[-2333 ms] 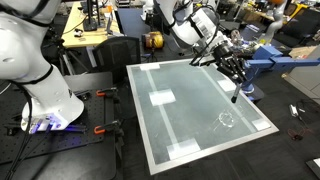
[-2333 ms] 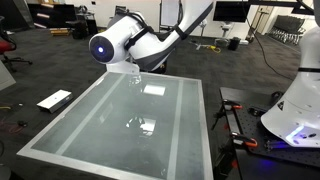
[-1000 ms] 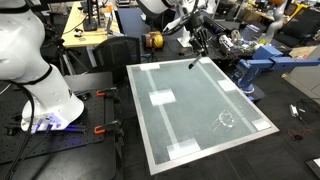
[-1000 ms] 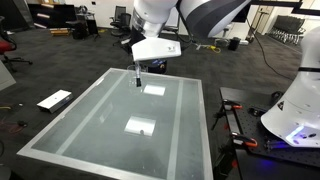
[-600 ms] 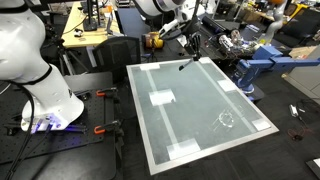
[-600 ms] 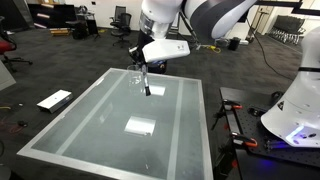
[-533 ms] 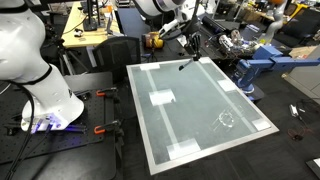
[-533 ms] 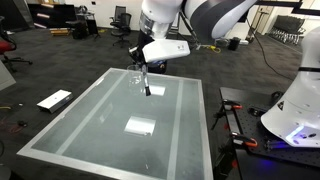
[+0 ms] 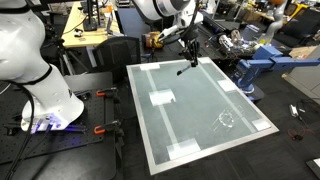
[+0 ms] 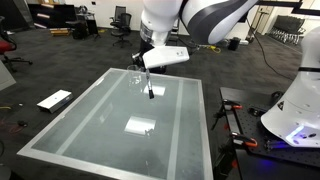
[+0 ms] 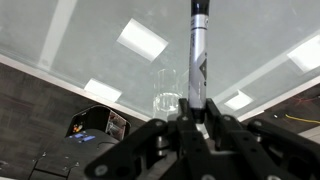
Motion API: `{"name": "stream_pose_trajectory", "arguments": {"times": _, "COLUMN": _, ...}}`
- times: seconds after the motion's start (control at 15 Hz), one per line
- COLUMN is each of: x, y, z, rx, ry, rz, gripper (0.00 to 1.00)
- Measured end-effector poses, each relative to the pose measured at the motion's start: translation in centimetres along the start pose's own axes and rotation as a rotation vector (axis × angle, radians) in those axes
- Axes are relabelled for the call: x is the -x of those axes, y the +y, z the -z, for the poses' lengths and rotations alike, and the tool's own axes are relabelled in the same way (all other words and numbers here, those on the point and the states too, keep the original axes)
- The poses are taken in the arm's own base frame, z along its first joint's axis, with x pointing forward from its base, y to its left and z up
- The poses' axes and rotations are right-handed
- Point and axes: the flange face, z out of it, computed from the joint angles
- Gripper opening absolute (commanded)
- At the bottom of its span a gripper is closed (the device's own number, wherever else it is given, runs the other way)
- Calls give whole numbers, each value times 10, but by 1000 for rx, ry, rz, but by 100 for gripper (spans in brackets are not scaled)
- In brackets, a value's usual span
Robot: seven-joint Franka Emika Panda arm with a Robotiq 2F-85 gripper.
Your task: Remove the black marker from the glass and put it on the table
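Note:
My gripper should next go down over the bare tabletop and release the black marker (image 9: 186, 64) there, as its tip is hanging above the tabletop, clear of the glass.
My gripper (image 9: 191, 52) is shut on the black marker (image 9: 186, 64) and holds it tilted above the far part of the table (image 9: 200, 145). It also shows in an exterior view (image 10: 147, 76) with the marker (image 10: 149, 90) hanging below it, tip well above the tabletop. The clear glass (image 9: 226, 120) stands empty near the table's right front corner, well apart from the gripper. In the wrist view the marker (image 11: 197, 50) sticks out from the jaws (image 11: 195, 115), and the glass (image 11: 167, 90) stands on the table just left of it.
The table (image 10: 90, 140) has a glass-like top with white patches (image 9: 160, 97). A white robot base (image 9: 45, 95) stands beside it. A blue vise-like device (image 9: 250, 65) and a yellow spool (image 9: 153, 41) lie beyond the table's far edge.
The gripper has carried the marker from the glass to the table's far side, then shifted slightly and lowered it, with the marker now more tilted.

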Motion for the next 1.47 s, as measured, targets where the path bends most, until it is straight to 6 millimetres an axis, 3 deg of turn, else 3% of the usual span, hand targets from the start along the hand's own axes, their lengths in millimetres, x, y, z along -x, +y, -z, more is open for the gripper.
{"name": "stream_pose_trajectory", "arguments": {"times": 0.33, "x": 7, "y": 3, "z": -27, "rx": 41, "ry": -54, "rz": -26, "gripper": 5}}
{"name": "stream_pose_trajectory", "arguments": {"times": 1.13, "x": 7, "y": -8, "z": -56, "rx": 68, "ry": -179, "rz": -126, "gripper": 5}}
{"name": "stream_pose_trajectory", "arguments": {"times": 1.47, "x": 12, "y": -10, "z": -83, "rx": 103, "ry": -245, "rz": -196, "gripper": 5}}
